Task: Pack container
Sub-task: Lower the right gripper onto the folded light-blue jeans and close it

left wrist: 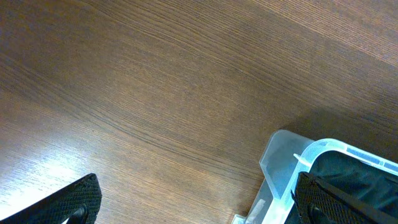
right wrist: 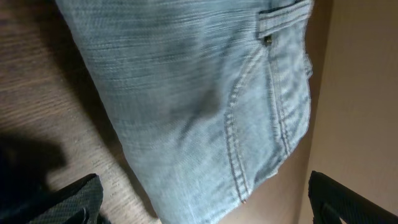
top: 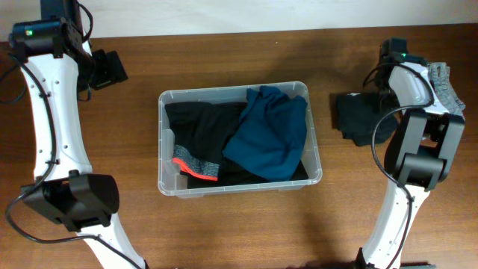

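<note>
My right gripper should lower and close on the jeans' narrow end (right wrist: 196, 194), already between its spread fingers.
The clear plastic container (top: 166, 142) stands mid-table. It holds a black garment with an orange-and-grey band (top: 196, 143) and a teal garment (top: 269, 134). Its corner shows in the left wrist view (left wrist: 283, 163). My left gripper (top: 112, 69) is open and empty over bare table, up-left of the container. My right gripper (top: 441, 101) is open above light grey-blue jeans (top: 447, 86) at the table's right edge; the jeans fill the right wrist view (right wrist: 199, 93). A black garment (top: 358, 116) lies on the table between the container and the jeans.
The wooden table (top: 224, 224) has its far edge against a pale wall (top: 261, 15). The right arm's links (top: 411, 157) stand over the right side of the table.
</note>
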`<state>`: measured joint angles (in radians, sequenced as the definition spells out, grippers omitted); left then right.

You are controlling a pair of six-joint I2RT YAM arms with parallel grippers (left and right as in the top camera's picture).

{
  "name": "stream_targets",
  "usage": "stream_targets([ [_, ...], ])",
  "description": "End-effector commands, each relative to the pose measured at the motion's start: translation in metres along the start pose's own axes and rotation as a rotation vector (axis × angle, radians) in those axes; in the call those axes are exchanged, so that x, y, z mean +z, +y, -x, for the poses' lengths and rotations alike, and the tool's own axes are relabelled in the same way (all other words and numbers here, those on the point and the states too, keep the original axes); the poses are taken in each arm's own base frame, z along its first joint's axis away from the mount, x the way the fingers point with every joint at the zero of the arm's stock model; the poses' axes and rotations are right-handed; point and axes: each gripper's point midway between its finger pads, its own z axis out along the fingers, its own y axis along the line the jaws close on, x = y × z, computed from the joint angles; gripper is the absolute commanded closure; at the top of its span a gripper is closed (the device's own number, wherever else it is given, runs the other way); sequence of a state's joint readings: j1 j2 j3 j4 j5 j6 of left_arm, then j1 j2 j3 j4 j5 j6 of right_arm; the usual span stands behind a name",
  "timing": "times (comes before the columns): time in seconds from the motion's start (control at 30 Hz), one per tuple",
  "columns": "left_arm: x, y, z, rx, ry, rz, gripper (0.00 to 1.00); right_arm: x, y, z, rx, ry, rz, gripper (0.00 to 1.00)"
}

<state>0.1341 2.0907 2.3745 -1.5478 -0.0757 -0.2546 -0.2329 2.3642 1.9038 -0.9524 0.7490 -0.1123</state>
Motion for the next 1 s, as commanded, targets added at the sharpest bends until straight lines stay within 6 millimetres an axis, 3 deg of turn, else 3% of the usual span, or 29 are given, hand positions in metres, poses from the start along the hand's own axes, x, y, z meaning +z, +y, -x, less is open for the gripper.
stream_targets([
  [0.0,-0.003,0.001,0.0,-0.015,-0.003,-0.007,0.01,0.007,-0.002,0.001,-0.023,0.013,-0.075,0.02],
  [0.6,-0.003,0.001,0.0,-0.015,-0.003,-0.007,0.01,0.035,0.004,0.0,-0.095,0.047,-0.157,0.02],
  [0.97,-0.003,0.001,0.0,-0.015,-0.003,-0.007,0.01,0.067,0.01,-0.01,-0.086,0.092,-0.154,0.02],
])
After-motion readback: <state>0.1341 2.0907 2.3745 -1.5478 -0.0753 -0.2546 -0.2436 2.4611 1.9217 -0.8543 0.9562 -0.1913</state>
